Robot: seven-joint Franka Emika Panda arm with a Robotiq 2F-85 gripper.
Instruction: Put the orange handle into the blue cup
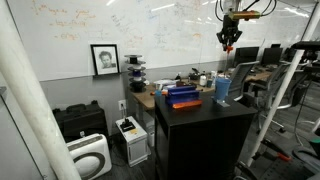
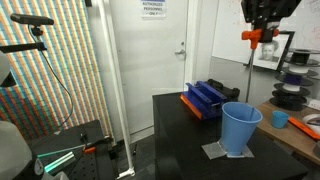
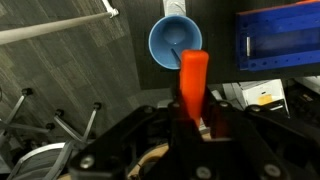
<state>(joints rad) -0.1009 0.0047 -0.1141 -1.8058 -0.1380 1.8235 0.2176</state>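
Note:
The robot's gripper will move down to the cup's rim and let go of the orange handle it holds, because the blue cup's opening [image 2: 242,111] [image 3: 175,42] faces up well below the handle.
The blue cup [image 1: 222,89] stands upright on grey tape on the black table, also seen in an exterior view [image 2: 240,128] and from above in the wrist view [image 3: 175,43]. My gripper [image 1: 229,42] hangs high above the cup, also seen in an exterior view [image 2: 256,40]. It is shut on the orange handle [image 3: 192,84], which sticks out from between the fingers toward the cup. The handle shows as an orange bit at the fingers in an exterior view [image 2: 250,35].
A flat blue box with an orange band [image 1: 182,96] lies on the table beside the cup, also in an exterior view [image 2: 205,98] and the wrist view [image 3: 280,38]. A desk with clutter stands behind. The table edge drops to the floor.

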